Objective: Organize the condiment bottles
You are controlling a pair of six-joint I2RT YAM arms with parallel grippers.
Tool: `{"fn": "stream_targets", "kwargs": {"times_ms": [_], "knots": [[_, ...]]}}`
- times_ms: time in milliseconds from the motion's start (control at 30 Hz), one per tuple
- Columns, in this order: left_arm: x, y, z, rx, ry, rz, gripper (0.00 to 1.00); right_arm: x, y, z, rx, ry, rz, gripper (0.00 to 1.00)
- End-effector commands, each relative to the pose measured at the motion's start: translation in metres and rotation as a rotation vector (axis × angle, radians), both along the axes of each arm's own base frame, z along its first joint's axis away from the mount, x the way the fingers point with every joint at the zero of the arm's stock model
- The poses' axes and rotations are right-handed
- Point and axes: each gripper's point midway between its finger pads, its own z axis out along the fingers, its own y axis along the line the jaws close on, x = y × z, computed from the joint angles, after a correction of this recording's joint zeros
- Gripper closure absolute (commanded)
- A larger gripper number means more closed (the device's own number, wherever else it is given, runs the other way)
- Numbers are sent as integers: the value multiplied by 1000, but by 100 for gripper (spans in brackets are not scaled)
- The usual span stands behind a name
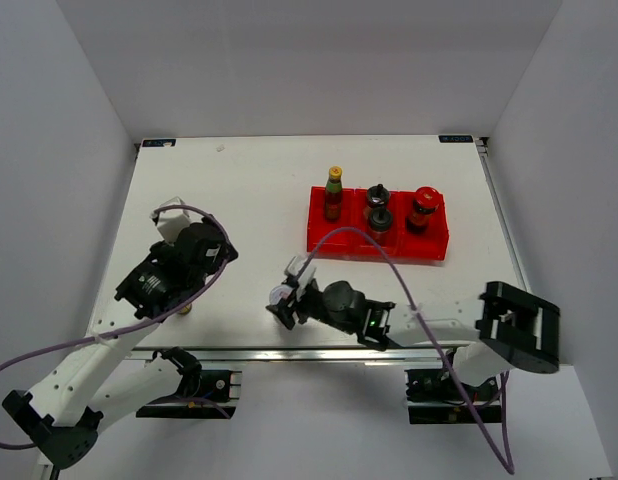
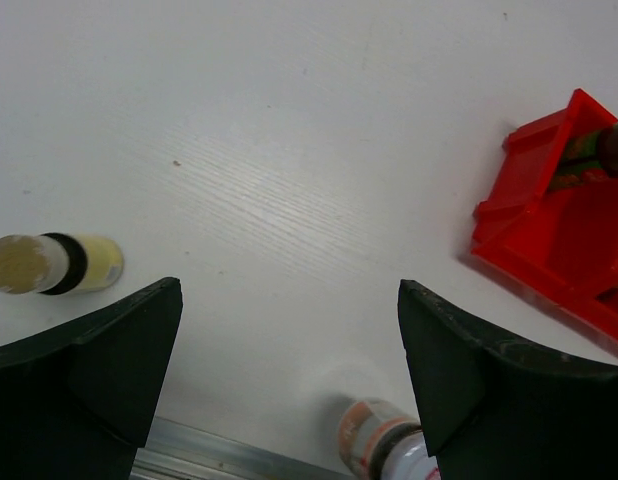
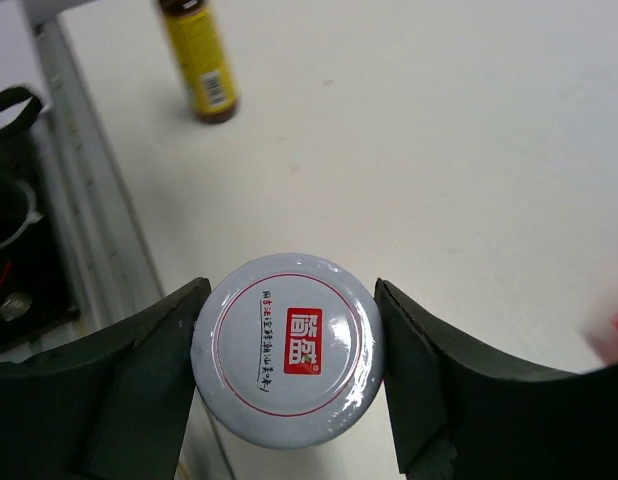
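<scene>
The tray's near spot by the red-lidded jar [image 1: 422, 208] is empty. I will next carry my right gripper outward over that spot, lower it and release the silver-lidded jar.
In the top view my right gripper [image 1: 287, 297] is shut on the silver-lidded jar [image 1: 280, 295] near the table's front edge. The right wrist view shows both fingers [image 3: 139, 370] against its lid [image 3: 287, 345]. My left gripper [image 1: 204, 255] hangs open and empty over the left side of the table [image 2: 289, 385]. One slim yellow-capped bottle [image 2: 54, 263] stands near the front edge, left of that gripper; it also shows in the right wrist view [image 3: 201, 62]. The red tray [image 1: 429, 245] holds the other yellow-capped bottle [image 1: 334, 195], two black-capped shakers [image 1: 377, 195] [image 1: 380, 218] and the red-lidded jar [image 1: 422, 208].
A metal rail [image 1: 289, 352] runs along the table's front edge, close to the held jar. White walls enclose the table on three sides. A purple cable [image 1: 389, 265] arcs from the right arm past the tray's front.
</scene>
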Motion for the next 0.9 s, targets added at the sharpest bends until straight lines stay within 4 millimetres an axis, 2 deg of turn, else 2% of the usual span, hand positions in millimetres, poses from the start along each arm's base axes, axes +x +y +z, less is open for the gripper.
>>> {"fn": "stream_targets", "kwargs": {"times_ms": [0,33,67,100,133,167,200,333,433,500,533,600,633,700,733,800,833,867], "knots": [[22,-27,12,-58,-72,-73,2,49,-42,60,154,-32,-267,90],[25,-31,11,-53,-75,-90,2,57,-55,57,146,-21,-302,90],[31,-38,13,-58,-92,-118,2,79,-78,49,109,0,-385,90],[35,-43,11,-53,-86,-134,2,88,-95,61,144,4,-431,90],[37,-46,9,-46,-85,-146,2,97,-109,63,153,13,-470,90],[42,-51,10,-43,-92,-166,2,114,-135,55,127,19,-549,90],[44,-54,9,-40,-90,-177,2,119,-150,67,158,11,-587,91],[55,-64,3,-13,-82,-211,2,148,-213,73,108,-44,-810,91],[60,-67,5,2,-95,-222,2,171,-263,72,80,-42,-969,91],[62,-68,7,5,-104,-225,2,178,-283,68,83,-23,-1026,91],[63,-68,10,6,-113,-227,2,186,-302,67,83,-23,-1085,91],[64,-68,9,9,-116,-228,2,192,-316,67,86,-25,-1115,91],[64,-68,10,11,-119,-227,2,197,-330,67,83,-28,-1152,91],[64,-67,9,14,-120,-223,2,204,-342,68,77,-18,-1176,91],[64,-65,9,16,-123,-218,2,208,-356,67,75,-15,-1214,91],[64,-64,7,22,-121,-212,2,215,-367,58,54,-6,-1240,91],[64,-63,7,25,-123,-205,2,220,-380,59,65,-20,-1269,92],[64,-62,7,28,-121,-202,2,225,-378,51,49,-7,-1245,92]]}}
